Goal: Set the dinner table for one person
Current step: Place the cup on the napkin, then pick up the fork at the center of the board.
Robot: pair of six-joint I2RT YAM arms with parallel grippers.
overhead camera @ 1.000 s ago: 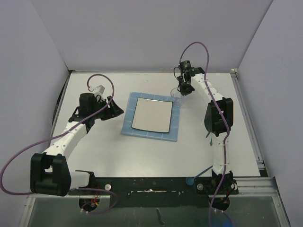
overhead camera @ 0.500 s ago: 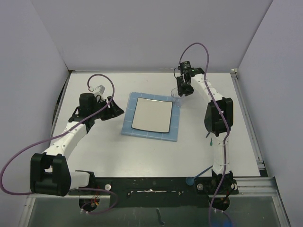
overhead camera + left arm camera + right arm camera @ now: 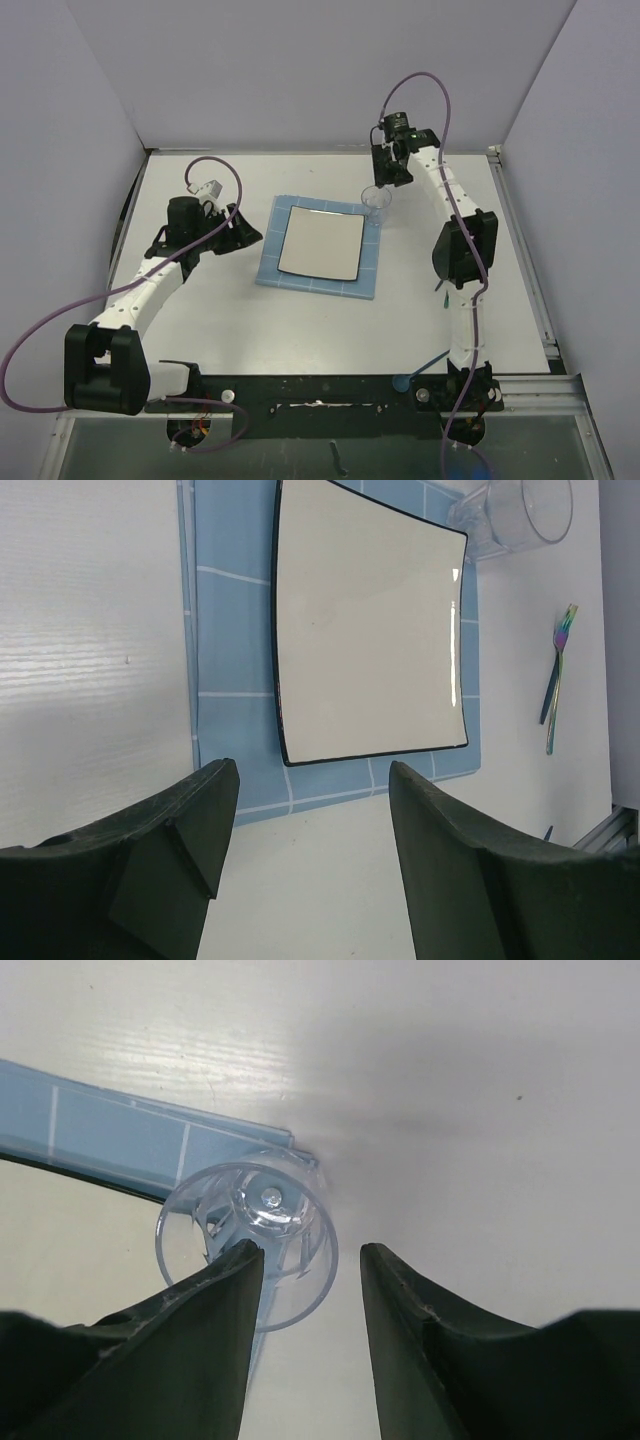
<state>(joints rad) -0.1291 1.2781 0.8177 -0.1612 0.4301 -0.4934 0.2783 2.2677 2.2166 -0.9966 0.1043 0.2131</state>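
Observation:
I will move my right gripper back, across and down onto the fork's upper handle, which is to the gripper's right in the top view, because the cup [image 3: 376,200] stands free.
The dinner table [image 3: 210,300] is a white top carrying a blue grid placemat [image 3: 275,265] with a square dark-rimmed white plate [image 3: 320,242] on it. A clear cup [image 3: 376,200] stands upright at the mat's far right corner, free of any grip. My right gripper [image 3: 388,178] hovers open just above and behind it. In the right wrist view the cup [image 3: 265,1200] lies under the left finger, mostly outside the gap of the right gripper [image 3: 312,1252]. My left gripper [image 3: 245,232] rests open left of the mat, empty, facing the plate [image 3: 370,630].
An iridescent fork [image 3: 441,296] lies right of the mat, also seen as the fork [image 3: 556,675] from the left wrist. A blue spoon [image 3: 418,372] lies near the right arm's base. White walls enclose the table; a metal rail [image 3: 530,270] runs along its right edge.
The right gripper opened, let go of the cup and drew up and back from it. The cup stays standing at the mat's corner. The left arm has not moved.

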